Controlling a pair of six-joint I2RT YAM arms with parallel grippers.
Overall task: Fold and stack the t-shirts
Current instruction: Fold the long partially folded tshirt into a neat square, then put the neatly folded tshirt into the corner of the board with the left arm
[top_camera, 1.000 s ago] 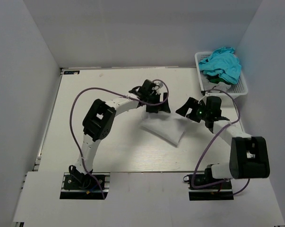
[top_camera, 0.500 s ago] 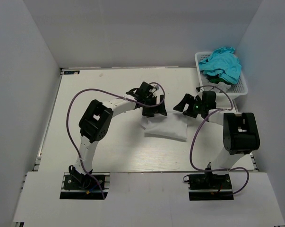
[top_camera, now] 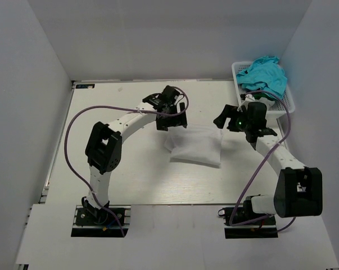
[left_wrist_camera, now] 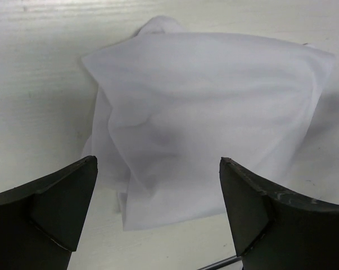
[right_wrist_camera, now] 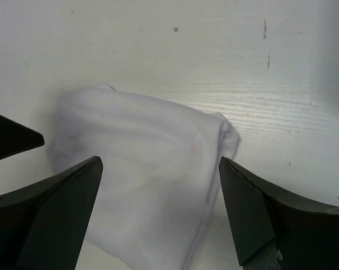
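My open left gripper comes back and down onto the white t-shirt's uneven side edge [top_camera: 170, 144] [left_wrist_camera: 108, 154] next, since a lower layer sticks out there to close on.
A white t-shirt [top_camera: 195, 146] lies folded into a small rectangle at the table's middle, also seen in the left wrist view [left_wrist_camera: 214, 112] and the right wrist view [right_wrist_camera: 141, 169]. My left gripper [top_camera: 172, 125] hovers just beyond its far left corner, open, nothing between the fingers [left_wrist_camera: 158, 163]. My right gripper [top_camera: 232, 128] hangs off its far right corner, also open and empty [right_wrist_camera: 161, 160]. Turquoise t-shirts [top_camera: 263, 76] are heaped in the basket at the back right.
The white lattice basket [top_camera: 287, 104] stands at the table's far right edge, close behind my right wrist. Purple cables loop along both arms. White walls enclose the table on three sides.
Both grippers have drawn back from the white t-shirt, the left toward the far side, the right toward the basket. The shirt now lies squarer and flatter on the table.
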